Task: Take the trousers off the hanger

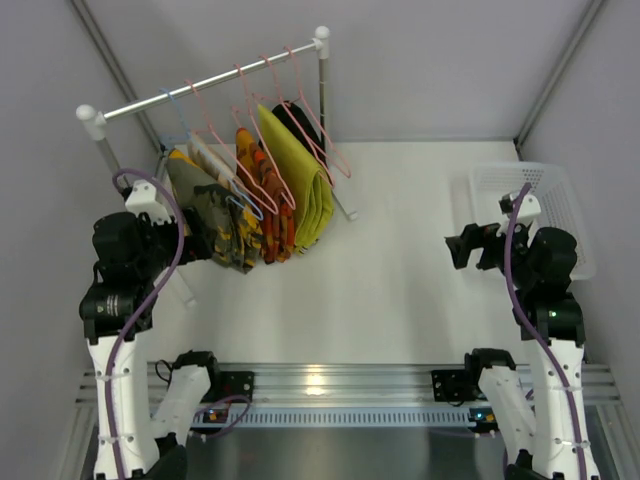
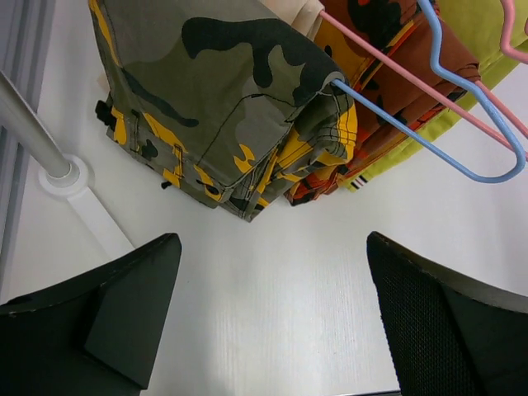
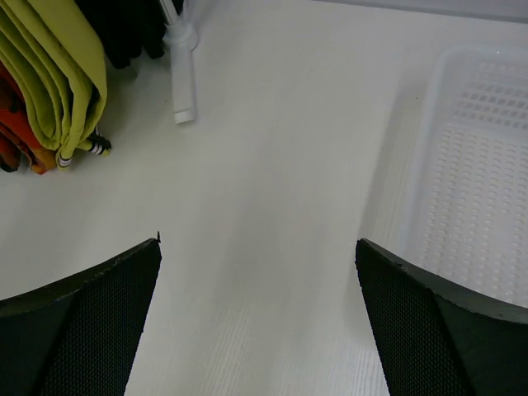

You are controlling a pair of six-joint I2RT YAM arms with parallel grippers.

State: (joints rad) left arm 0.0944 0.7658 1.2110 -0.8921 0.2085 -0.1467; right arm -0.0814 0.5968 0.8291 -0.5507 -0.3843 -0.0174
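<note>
Next, my left gripper rises outward and tilts its fingers up to close on the light-blue hanger's neck, which stands above and outward of it, bare of cloth.
The camouflage trousers hang folded over the light-blue hanger at the left end of the rail, their lower edge near the table. In the left wrist view the trousers fill the upper left and the blue hanger sticks out of their fold to the right. My left gripper is open and empty, well above the table and just beside the trousers; its jaws stand wide apart over bare table, short of the cloth. My right gripper is open and empty at the right, far from the rack, and its wrist view shows only table between the fingers.
A clothes rail carries pink hangers with a beige garment, an orange-red patterned one and a yellow-green one. The rack's left post and foot stand beside my left gripper. A white basket sits at the right edge.
</note>
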